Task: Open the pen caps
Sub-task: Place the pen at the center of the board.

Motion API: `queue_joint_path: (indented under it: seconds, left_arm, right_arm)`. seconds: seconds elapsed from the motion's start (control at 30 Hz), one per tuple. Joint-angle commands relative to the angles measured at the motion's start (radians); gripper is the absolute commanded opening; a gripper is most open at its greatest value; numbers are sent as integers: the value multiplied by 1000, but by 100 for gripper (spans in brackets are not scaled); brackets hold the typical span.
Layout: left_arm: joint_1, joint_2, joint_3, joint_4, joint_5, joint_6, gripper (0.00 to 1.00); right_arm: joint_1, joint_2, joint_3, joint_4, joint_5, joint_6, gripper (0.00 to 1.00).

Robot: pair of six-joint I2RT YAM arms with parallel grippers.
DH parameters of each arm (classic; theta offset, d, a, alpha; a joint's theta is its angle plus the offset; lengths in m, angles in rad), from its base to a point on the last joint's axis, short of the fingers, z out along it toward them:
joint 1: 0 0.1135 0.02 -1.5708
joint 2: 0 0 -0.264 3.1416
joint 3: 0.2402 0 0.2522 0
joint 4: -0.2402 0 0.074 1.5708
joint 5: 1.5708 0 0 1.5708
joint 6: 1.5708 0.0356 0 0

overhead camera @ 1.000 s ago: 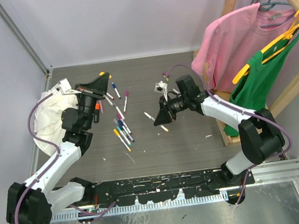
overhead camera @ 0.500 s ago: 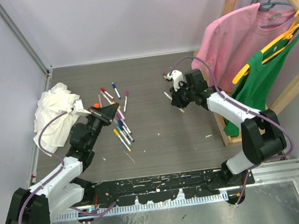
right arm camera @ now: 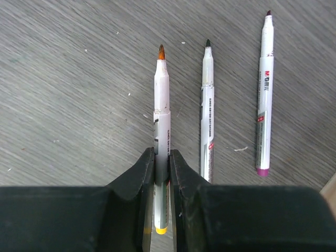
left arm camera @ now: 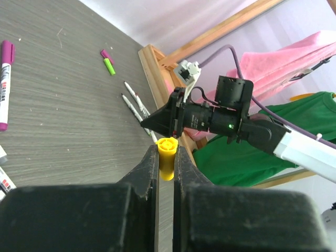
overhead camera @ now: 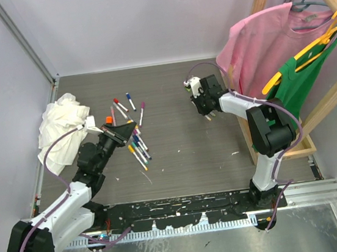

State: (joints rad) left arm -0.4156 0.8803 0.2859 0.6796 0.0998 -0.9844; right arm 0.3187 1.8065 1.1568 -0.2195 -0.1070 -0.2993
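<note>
The right gripper lowers to the table (overhead camera: 201, 111) beside the black-tipped pen and opens next, since the white pen is already uncapped and lined up alongside.
My left gripper (left arm camera: 166, 157) is shut on a small yellow pen cap (left arm camera: 166, 152), held in the air above the pen cluster (overhead camera: 135, 145). My right gripper (right arm camera: 161, 157) is shut on an uncapped white pen (right arm camera: 161, 105) with a yellow end, held low over the table. That pen lies parallel to two uncapped pens on the table, one (right arm camera: 208, 105) black-tipped, the other (right arm camera: 264, 94) purple-ended. In the top view the left gripper (overhead camera: 126, 131) is left of centre and the right gripper (overhead camera: 206, 113) is at the right. Loose purple (left arm camera: 106, 53) and green (left arm camera: 109, 66) caps lie further off.
A white rag (overhead camera: 62, 133) is crumpled at the left wall. Capped pens lie scattered left of centre. A wooden rack (overhead camera: 264, 3) at the right carries a pink shirt (overhead camera: 263, 47) and a green shirt (overhead camera: 299, 85), close beside the right arm.
The right arm swung from mid-table toward the back and a little right and lowered its pen beside the uncapped ones. The left arm moved toward the front and lowered over the pen cluster, cap still held.
</note>
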Motion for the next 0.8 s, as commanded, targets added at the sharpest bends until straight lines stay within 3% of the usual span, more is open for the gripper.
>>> queue_joint_path:
  seconds: [0.0,0.33,0.77]
  left_arm:
    - [4,-13,-8,10,45,-4,0]
    - [5,-11,-21,5,84,-14,1]
    - [5,-4,-47,18,98,-35,3]
  right_arm:
    - [-8,43,92,-39,12,-29,13]
    - [-23,113,142,-97,1,-26,26]
    - [-38,121,161,-139,-32,-18,32]
